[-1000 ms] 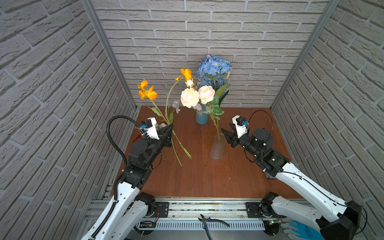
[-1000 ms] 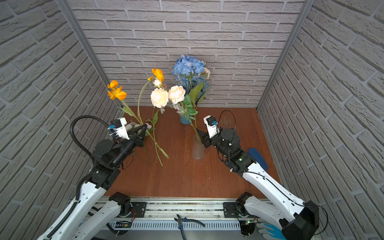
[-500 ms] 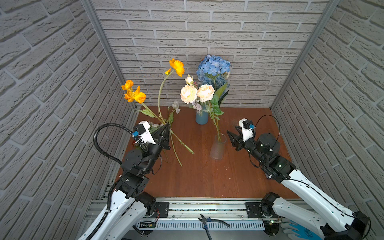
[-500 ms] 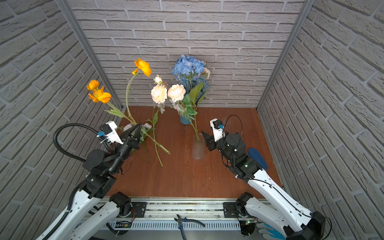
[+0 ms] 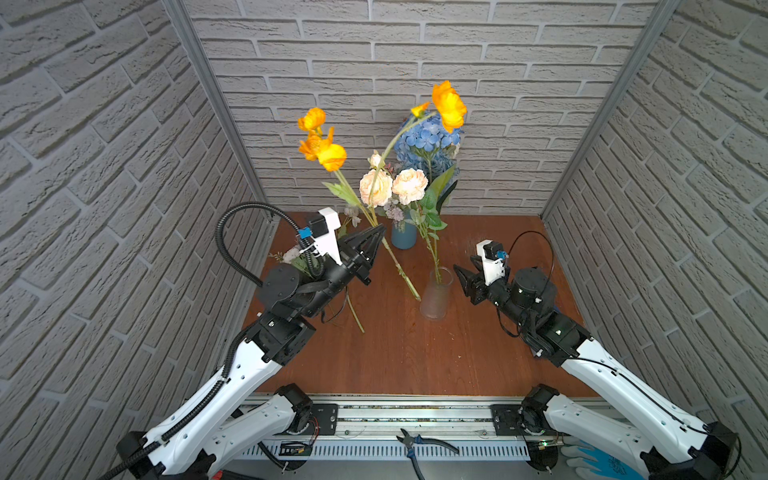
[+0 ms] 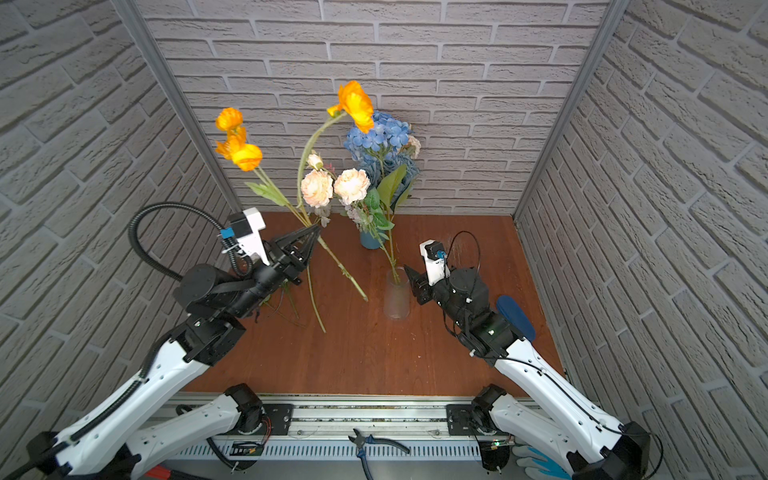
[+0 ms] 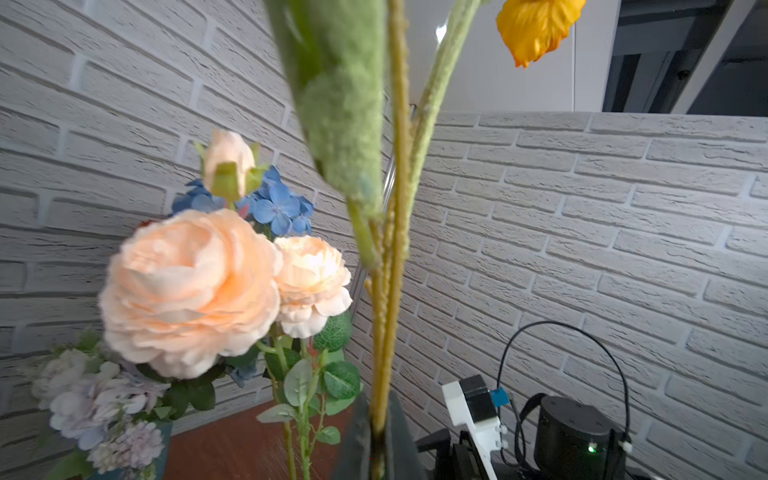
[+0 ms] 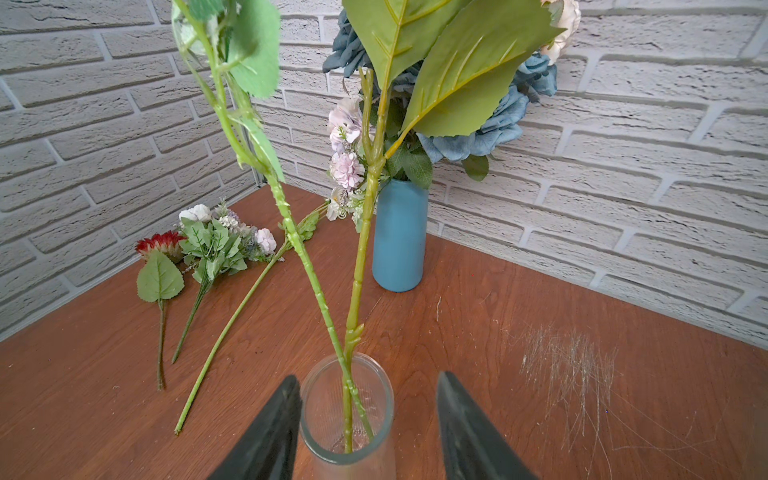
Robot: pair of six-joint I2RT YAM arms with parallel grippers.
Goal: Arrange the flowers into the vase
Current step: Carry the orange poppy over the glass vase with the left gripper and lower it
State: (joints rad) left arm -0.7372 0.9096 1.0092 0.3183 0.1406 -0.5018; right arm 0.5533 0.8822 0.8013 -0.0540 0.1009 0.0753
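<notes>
The left gripper will next move toward the vase's open rim [image 5: 440, 276] and turn the slanting stem upright, then lower it and let it go inside, because the stem's end hangs beside the glass.
My left gripper [image 5: 380, 230] [image 6: 316, 229] [image 7: 377, 409] is shut on the stems of the orange-yellow poppies [image 5: 322, 149] [image 6: 241, 153] [image 7: 536, 25]. It holds these flowers in the air, left of the clear glass vase [image 5: 436, 295] [image 6: 397, 297] [image 8: 374, 461]. The poppies' lower stem slants down toward the vase and ends beside it. Two stems stand in the vase, carrying peach blooms [image 5: 409, 185] [image 7: 187, 286] and the blue hydrangea [image 5: 424, 141]. My right gripper [image 5: 463, 266] [image 6: 411, 270] [image 8: 368, 376] is open at the vase's rim. Neither jaw is against the glass; both stand just short of it.
A blue vase [image 5: 403, 239] [image 8: 399, 241] with blue roses and lilac blooms stands at the back wall. A red-orange daisy [image 8: 160, 243], a white bunch [image 8: 216, 241] and a long stem [image 8: 232, 328] with leaves and a pale bloom lie on the wooden table's left side. Brick walls enclose three sides.
My left gripper has risen and moved right with the poppies, and their blooms have swung right, over the flowers in the vase. The right arm has barely shifted.
</notes>
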